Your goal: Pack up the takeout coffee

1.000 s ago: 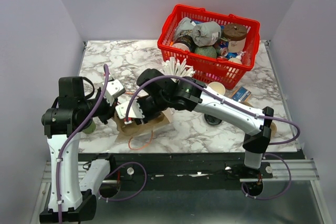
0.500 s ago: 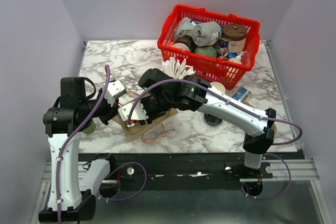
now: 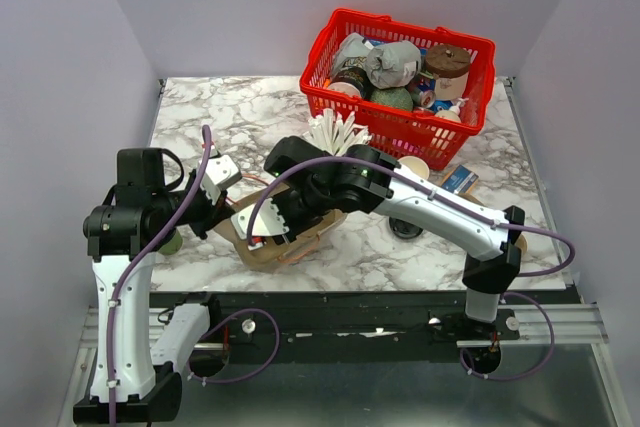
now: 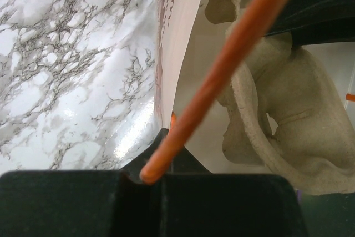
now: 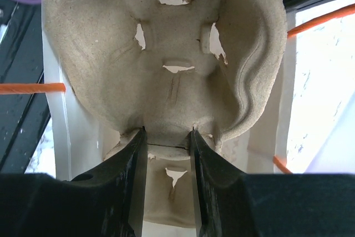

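My right gripper lowers the pulp cup carrier down into the brown paper bag [image 3: 292, 245] next and releases it, since the bag's inside lies below the gripper.
My right gripper [image 3: 262, 232] [image 5: 168, 137] is shut on the wall of a grey pulp cup carrier [image 5: 166, 54] and holds it at the mouth of a brown paper bag [image 3: 292, 245] with orange handles [image 4: 222, 65]. My left gripper [image 3: 222, 217] [image 4: 166, 137] is shut on the bag's edge [image 4: 175, 37]. The carrier also shows in the left wrist view [image 4: 288, 109]. A black-lidded round thing [image 3: 405, 228], seemingly the takeout coffee, stands partly hidden under my right forearm; its cup body does not show.
A red basket [image 3: 480, 52] full of items stands at the back right. A cup of white sticks [image 3: 335, 132] and a lidless cup [image 3: 413, 169] stand in front of it. A green round thing [image 3: 170, 243] lies by my left arm.
The bag and carrier have shifted a little right and toward the near edge with both grippers. The orange handle loop that lay on the table in front has lifted.
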